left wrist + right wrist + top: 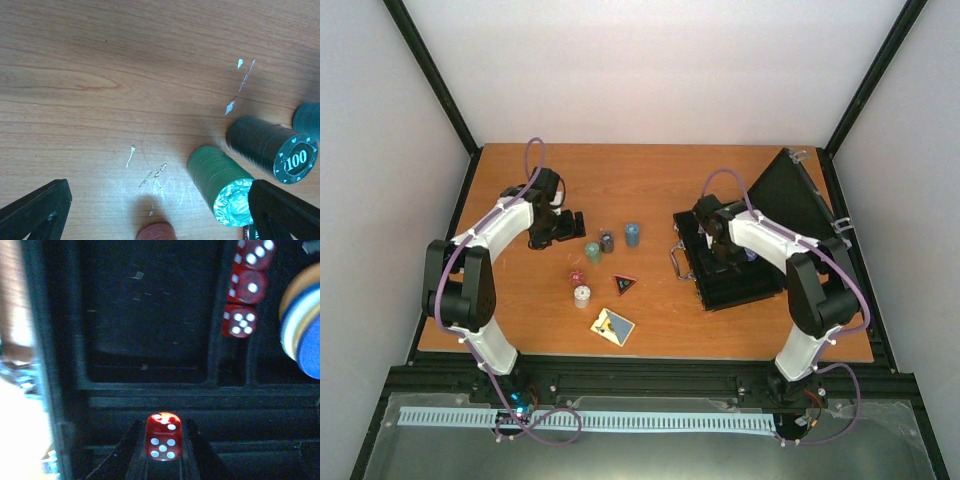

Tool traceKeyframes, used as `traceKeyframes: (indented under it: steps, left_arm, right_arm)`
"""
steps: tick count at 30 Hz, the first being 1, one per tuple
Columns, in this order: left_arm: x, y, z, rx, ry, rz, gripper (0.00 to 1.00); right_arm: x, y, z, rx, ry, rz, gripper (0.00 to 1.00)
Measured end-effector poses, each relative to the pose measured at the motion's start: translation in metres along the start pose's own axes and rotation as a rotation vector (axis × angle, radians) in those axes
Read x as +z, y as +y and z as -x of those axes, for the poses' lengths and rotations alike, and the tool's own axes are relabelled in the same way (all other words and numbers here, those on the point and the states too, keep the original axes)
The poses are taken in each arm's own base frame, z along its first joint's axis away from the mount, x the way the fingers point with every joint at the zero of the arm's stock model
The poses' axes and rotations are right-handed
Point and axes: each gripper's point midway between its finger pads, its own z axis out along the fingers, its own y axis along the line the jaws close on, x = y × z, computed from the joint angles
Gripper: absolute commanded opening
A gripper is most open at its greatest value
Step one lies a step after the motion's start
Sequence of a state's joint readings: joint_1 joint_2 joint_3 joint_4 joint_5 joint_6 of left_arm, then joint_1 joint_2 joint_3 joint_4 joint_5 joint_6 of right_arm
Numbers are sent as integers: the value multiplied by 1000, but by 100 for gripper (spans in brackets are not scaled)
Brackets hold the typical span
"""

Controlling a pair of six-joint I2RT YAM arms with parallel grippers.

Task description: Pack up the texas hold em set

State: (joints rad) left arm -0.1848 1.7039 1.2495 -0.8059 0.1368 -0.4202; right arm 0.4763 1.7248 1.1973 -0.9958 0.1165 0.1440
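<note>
The right gripper moves outward and toward the right in the wrist view next, as the dice slot's near end (pixel 232 371) is empty. It then moves down there and releases the die (pixel 163 436).
The black briefcase (pixel 740 275) lies open at the right, its lid (pixel 788 195) raised. My right gripper (pixel 722 243) hangs over its tray, shut on a red die (pixel 163 436). Three more red dice (pixel 241 320) sit in a narrow slot of the tray, with stacked chips (pixel 302 325) beside them. My left gripper (pixel 560 228) is open and empty just left of the green chip stack (pixel 222 185), which stands clear of its right finger (pixel 285 210). A black "100" stack (pixel 272 147) and a blue stack (pixel 632 234) stand beyond. Red dice (pixel 575 274), a pale stack (pixel 582 296), a dark triangle (pixel 623 284) and the card deck (pixel 613 326) lie on the table.
A reddish round thing (pixel 157 232) shows at the bottom edge of the left wrist view, between the fingers. The wooden table (pixel 650 180) is walled by black frame posts and white panels. The case handle (pixel 677 262) faces the loose pieces.
</note>
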Motion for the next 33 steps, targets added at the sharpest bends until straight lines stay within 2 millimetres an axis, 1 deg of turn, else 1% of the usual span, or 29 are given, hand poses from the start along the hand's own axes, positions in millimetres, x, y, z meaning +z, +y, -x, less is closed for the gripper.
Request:
traceKeyframes:
  steps: [2, 6, 10, 11, 15, 21, 27, 29, 33]
  left_arm:
    - [0, -1, 0, 0, 1, -3, 100]
    - [0, -1, 0, -2, 0, -6, 100]
    - [1, -1, 0, -2, 0, -6, 100]
    - [1, -1, 0, -2, 0, -6, 100]
    - [4, 0, 0, -4, 8, -3, 100]
    - [11, 2, -3, -7, 29, 7, 100]
    - [19, 3, -3, -10, 46, 14, 100]
    - [20, 2, -1, -9, 46, 14, 100]
    - [20, 2, 0, -10, 44, 14, 100]
  right_arm:
    - [5, -8, 0, 24, 8, -13, 3]
    - [12, -21, 9, 65, -10, -31, 3]
    - [22, -34, 12, 91, 1, -53, 3]
    - [22, -36, 14, 92, -3, -57, 3]
    - [27, -40, 20, 91, -8, -62, 3]
    - [31, -42, 30, 80, -20, -61, 3]
    - [33, -42, 33, 65, -18, -57, 3]
    - [33, -43, 33, 65, -17, -54, 6]
    - [33, -42, 32, 60, -16, -50, 27]
